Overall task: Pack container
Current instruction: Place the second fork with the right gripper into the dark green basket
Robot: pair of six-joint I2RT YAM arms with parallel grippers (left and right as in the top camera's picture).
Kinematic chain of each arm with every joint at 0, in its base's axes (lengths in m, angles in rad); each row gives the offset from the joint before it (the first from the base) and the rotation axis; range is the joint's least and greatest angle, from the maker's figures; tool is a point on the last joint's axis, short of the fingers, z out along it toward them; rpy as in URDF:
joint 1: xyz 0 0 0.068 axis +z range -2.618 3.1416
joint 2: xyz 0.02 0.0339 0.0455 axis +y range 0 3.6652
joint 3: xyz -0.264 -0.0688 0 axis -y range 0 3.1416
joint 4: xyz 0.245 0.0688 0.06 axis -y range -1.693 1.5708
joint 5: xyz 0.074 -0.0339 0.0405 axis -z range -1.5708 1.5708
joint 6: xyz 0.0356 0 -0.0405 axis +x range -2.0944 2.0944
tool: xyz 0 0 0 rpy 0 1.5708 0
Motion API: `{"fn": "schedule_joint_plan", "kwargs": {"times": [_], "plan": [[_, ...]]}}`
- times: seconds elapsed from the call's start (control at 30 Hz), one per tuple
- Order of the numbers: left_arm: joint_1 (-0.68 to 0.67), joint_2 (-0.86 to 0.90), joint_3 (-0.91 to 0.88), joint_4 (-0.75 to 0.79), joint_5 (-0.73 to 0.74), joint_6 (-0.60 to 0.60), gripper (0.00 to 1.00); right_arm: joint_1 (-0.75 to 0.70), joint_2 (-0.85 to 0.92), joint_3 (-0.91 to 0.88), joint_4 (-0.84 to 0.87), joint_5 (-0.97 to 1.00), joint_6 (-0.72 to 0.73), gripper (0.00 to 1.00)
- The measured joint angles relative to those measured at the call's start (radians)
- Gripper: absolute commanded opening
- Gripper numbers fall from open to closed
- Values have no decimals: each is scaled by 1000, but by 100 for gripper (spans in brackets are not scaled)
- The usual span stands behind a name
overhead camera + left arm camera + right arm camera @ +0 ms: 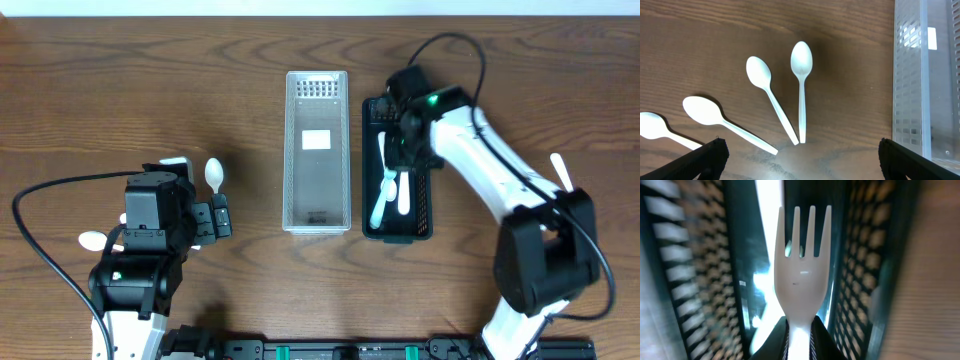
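Note:
My right gripper lowers the white fork (802, 275) in next and releases it beside the other cutlery, as it already points lengthwise between the black container's sides.
My right gripper (800, 340) is shut on a white plastic fork (802, 275), its tines pointing into the black perforated container (425, 215). That container holds other white cutlery (382, 195). My left gripper (799, 157) is open over the table, above several white spoons (801, 62). Two spoons show beside the left arm in the overhead view. A clear perforated container (317, 150) stands empty in the middle.
Another white utensil (561, 172) lies on the table right of the right arm. A spoon (92, 240) lies left of the left arm. The clear container's wall (910, 75) is at the right of the left wrist view.

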Motion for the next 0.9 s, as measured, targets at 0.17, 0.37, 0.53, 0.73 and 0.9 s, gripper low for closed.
{"fn": "schedule_joint_plan", "kwargs": {"times": [0.17,0.37,0.53,0.73,0.9], "plan": [[0,0,0,-3,0,0,98,9,27,-76,49,0,0,14],[0,0,0,-6,0,0,98,9,27,-72,68,-9,-26,46],[0,0,0,-6,0,0,98,8,27,21,-9,-31,-86,53],[0,0,0,-7,0,0,98,-25,16,297,-195,-39,-174,68],[0,0,0,-6,0,0,98,-157,-52,454,-283,-5,-242,77]]}}
